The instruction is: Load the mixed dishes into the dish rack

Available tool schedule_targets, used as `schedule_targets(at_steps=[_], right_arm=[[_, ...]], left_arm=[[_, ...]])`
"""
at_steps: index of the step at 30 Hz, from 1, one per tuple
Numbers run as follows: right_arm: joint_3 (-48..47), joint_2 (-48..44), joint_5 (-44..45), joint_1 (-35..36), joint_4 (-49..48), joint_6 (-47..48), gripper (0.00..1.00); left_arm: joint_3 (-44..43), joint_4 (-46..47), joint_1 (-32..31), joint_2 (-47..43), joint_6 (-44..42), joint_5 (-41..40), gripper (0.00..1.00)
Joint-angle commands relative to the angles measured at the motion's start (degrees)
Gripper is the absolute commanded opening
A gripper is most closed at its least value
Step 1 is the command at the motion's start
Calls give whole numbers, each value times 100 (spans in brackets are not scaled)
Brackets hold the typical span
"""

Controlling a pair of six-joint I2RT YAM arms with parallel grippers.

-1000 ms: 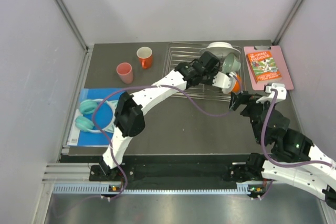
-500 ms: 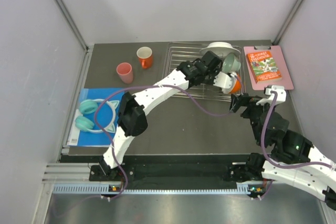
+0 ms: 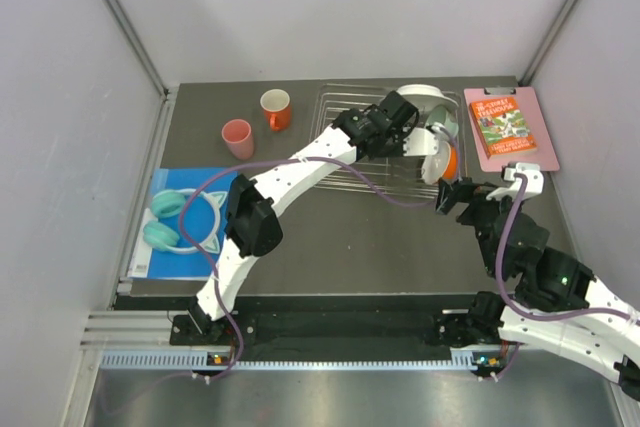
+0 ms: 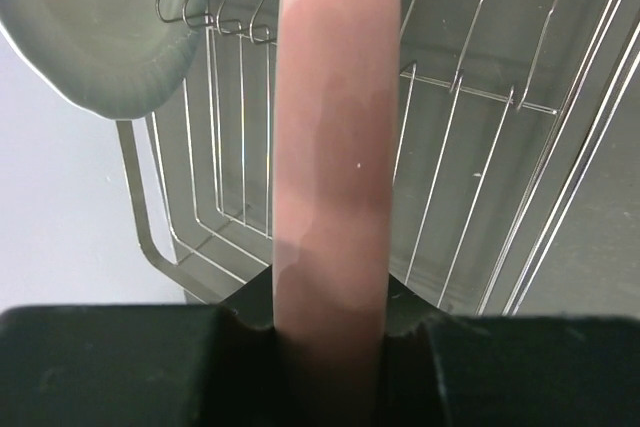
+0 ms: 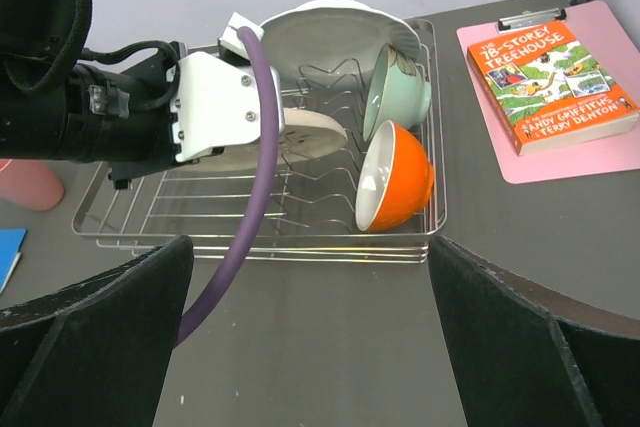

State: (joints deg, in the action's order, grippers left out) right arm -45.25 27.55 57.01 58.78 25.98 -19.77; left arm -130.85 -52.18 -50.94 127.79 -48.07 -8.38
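Note:
Next, my left gripper lowers and shifts toward the orange bowl (image 5: 400, 172), then releases the pink-and-cream plate's rim, since the rack's wire slots lie below it.
My left gripper (image 3: 398, 123) is shut on the pink-and-cream plate (image 4: 335, 147) and holds it on edge over the dish rack (image 3: 345, 107). The right wrist view shows the plate (image 5: 305, 135) low among the wires. The pale grey-white plate (image 5: 330, 37) stands at the rack's back. The mint-green bowl (image 5: 400, 87) and the orange bowl (image 5: 400, 172) lean on their sides at the rack's right end. The pink cup (image 3: 237, 137) and the orange cup (image 3: 276, 107) stand on the table left of the rack. My right gripper (image 3: 455, 192) is open and empty in front of the rack.
A pink clipboard (image 3: 520, 159) with an orange book (image 3: 500, 125) on it lies right of the rack. Teal headphones (image 3: 180, 219) rest on a blue book (image 3: 150, 257) at the left edge. The left arm's purple cable (image 5: 250, 177) hangs across the rack's front.
My left gripper has shifted slightly back and left over the rack with the plate in it. The right arm has barely moved.

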Motion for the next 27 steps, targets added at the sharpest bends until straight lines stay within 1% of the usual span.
schedule_targets(at_steps=[1,5,12,16,20,27], right_arm=[[-1,84,-68,37,-102,34,99],[-1,119,-85,37,-154,61,99],[69,137,-120,28,-207,122,98],[157,75,-120,28,-216,79,98],[236,49,-147,36,-225,35,98],[271,22,-77,19,-242,61,98]], left_arm=[[-248,-600,-65,9,588,504,4],[-503,-644,-57,88,790,504,4],[-433,-600,-30,176,966,513,6],[-442,-539,-39,282,905,329,7],[-433,-416,-57,370,406,-22,8],[-12,383,-136,212,-544,-550,10]])
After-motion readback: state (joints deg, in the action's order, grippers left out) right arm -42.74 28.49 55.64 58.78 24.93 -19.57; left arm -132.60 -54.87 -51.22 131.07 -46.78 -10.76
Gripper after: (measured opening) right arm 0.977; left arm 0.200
